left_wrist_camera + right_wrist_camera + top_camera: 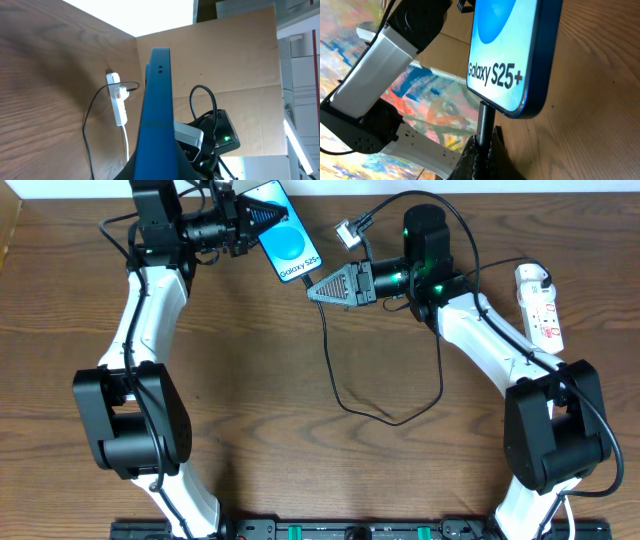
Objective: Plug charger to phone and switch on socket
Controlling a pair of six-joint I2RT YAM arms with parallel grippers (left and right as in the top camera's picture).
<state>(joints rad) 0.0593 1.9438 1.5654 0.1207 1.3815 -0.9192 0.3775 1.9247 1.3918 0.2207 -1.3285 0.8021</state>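
I should lower the phone (287, 242) back onto the clear tabletop with my left gripper and release it there, as bare wood lies below that gripper and back toward my base.
My left gripper (255, 220) is shut on the phone (287, 242) and holds it off the table at the back. The phone's blue screen reads "Galaxy S25+" in the right wrist view (512, 45). It is edge-on in the left wrist view (157, 110). My right gripper (316, 288) is shut on the charger's plug (485, 117), whose tip meets the phone's lower edge. I cannot tell if it is in the port. The black cable (345, 405) loops over the table. The white socket (540, 305) lies at the right and also shows in the left wrist view (117, 100).
The socket's white cord (126, 142) runs toward the near edge. A brown cardboard wall (235, 60) stands at each side of the table. The right arm's small grey wrist camera, with its cable (346, 232), is near the phone's right side. Bare wood lies between the arms.
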